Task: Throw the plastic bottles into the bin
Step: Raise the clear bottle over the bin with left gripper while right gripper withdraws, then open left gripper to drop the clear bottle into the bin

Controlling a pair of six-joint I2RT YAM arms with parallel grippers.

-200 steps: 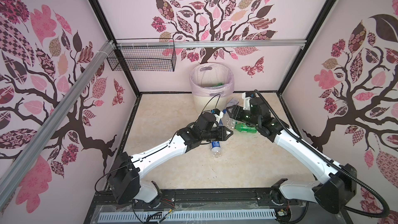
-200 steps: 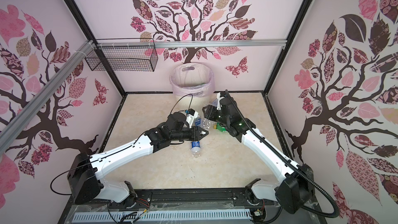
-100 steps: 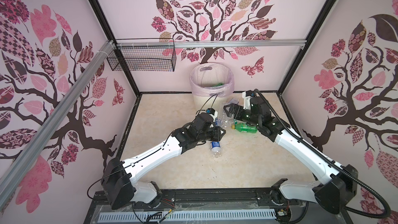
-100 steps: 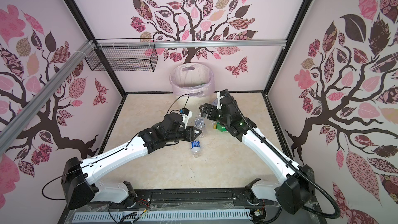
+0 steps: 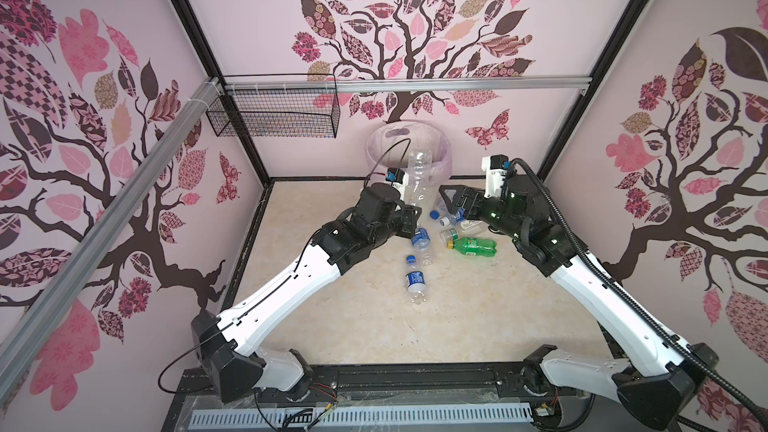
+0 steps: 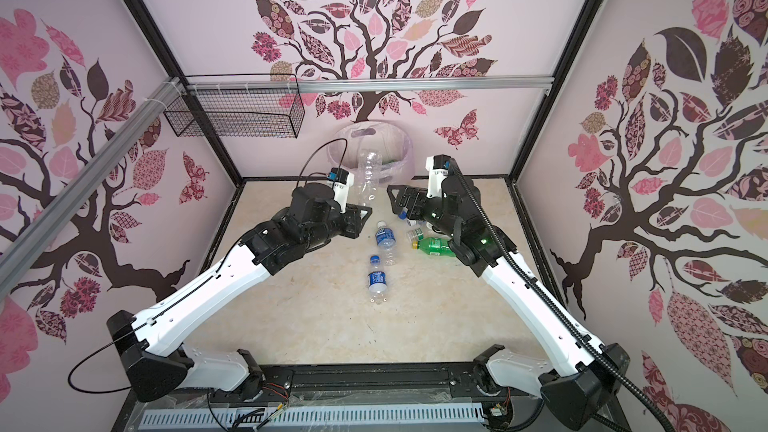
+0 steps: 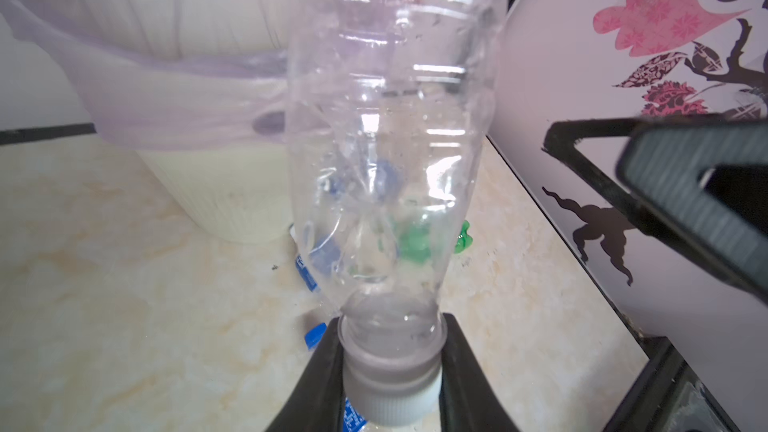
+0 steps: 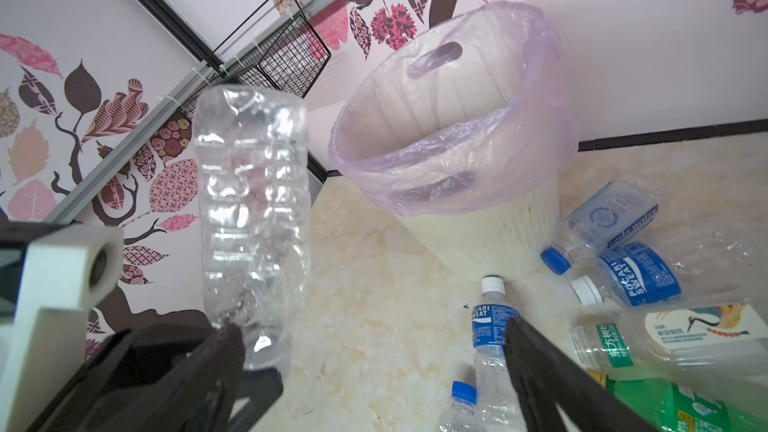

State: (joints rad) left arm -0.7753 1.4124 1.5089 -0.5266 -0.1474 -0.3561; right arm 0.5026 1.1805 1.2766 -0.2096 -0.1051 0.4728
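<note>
My left gripper should go up and outward next, over the bin's opening (image 5: 414, 140) (image 7: 220, 4), to let go of the large clear bottle, because the bottle is still in front of the bin's rim.
My left gripper (image 5: 409, 213) (image 7: 390, 351) is shut on the white-capped neck of a large clear bottle (image 5: 417, 176) (image 6: 368, 178) (image 7: 390, 139) (image 8: 253, 209). The bottle stands base up, just in front of the bin (image 5: 382, 139) (image 6: 353, 135) (image 7: 232, 201) (image 8: 478, 234), a cream ribbed basket with a pale pink bag. My right gripper (image 5: 451, 199) (image 6: 399, 201) (image 8: 370, 347) is open and empty beside that bottle. On the floor lie two blue-labelled bottles (image 5: 415, 280) (image 5: 422, 241), a green bottle (image 5: 473, 245) (image 8: 681, 405) and several more bottles (image 5: 453, 218) by the bin's foot.
A black wire basket (image 5: 274, 116) (image 6: 237, 118) hangs on the back rail, left of the bin. Patterned walls close in the back and both sides. The loose bottles lie between the two grippers and to the right of the bin.
My right gripper's jaws have opened wide beside the clear bottle. My left gripper has carried that bottle up and back towards the bin, and it now is upside down.
</note>
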